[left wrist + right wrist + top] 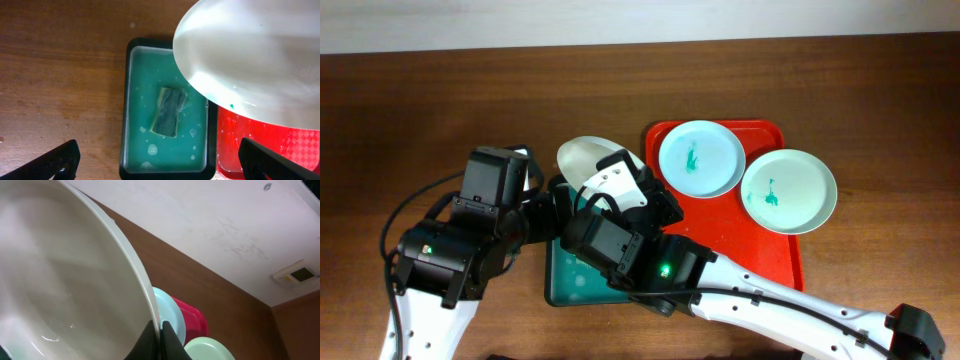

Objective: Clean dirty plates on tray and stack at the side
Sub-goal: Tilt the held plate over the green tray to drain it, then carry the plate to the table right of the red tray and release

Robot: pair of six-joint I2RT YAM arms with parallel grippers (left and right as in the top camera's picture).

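Note:
The right gripper carries the plate over the bare tabletop past the smeared plates next, below it to its right in the overhead view. Then it lowers and releases the plate.
My right gripper (pixel 159 340) is shut on the rim of a pale plate (pixel 65 275) and holds it tilted above the teal basin; the plate shows in the overhead view (pixel 582 157) and fills the upper right of the left wrist view (pixel 250 55). Two more plates with teal smears, one (pixel 700 158) and the other (pixel 788 190), lie on the red tray (pixel 770 250). My left gripper (pixel 160 165) is open and empty above the basin, its fingers spread wide to either side.
A dark-rimmed teal basin (pixel 137 125) holds soapy water and a sponge (pixel 169 111). It sits directly left of the tray on the brown wooden table (pixel 420 110). The right arm (pixel 770 305) crosses the front of the table.

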